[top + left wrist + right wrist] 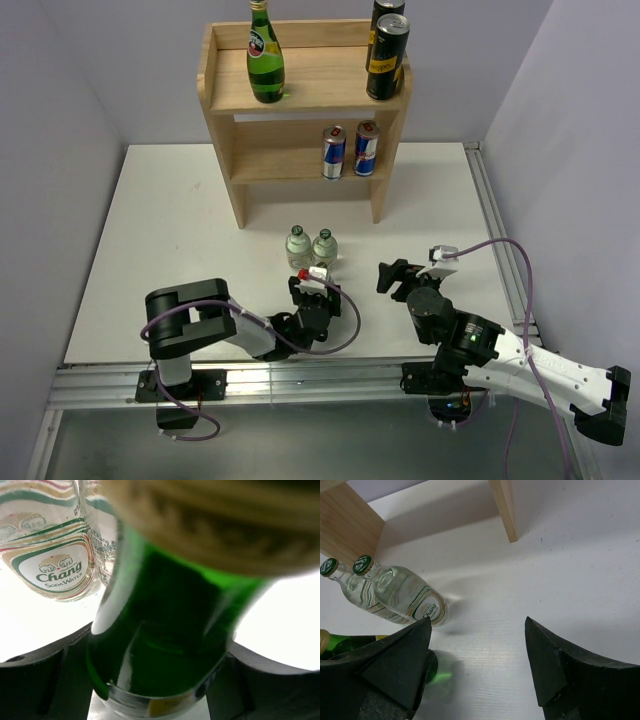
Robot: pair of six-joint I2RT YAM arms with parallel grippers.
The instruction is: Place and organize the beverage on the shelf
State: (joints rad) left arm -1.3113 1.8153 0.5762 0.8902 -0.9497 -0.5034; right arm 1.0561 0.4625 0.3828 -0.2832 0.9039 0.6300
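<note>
The shelf's top level is empty between its green bottle and the black-and-yellow cans, so my left gripper should next move up and outward into the gap and release.
The light-wood shelf stands at the back; its legs show in the right wrist view. Its top tier holds a green bottle and two black-and-yellow cans. The lower tier holds two Red Bull cans. Two clear Chang soda-water bottles stand upright on the table in front of it. My left gripper is shut on another green glass bottle, low on its body, right in front of the Chang bottles. Its base rests on the table. My right gripper is open and empty to its right.
The white table has a metal rail along its right edge and its front edge. Grey walls close in the left, the right and the back. A cable loops from each arm.
</note>
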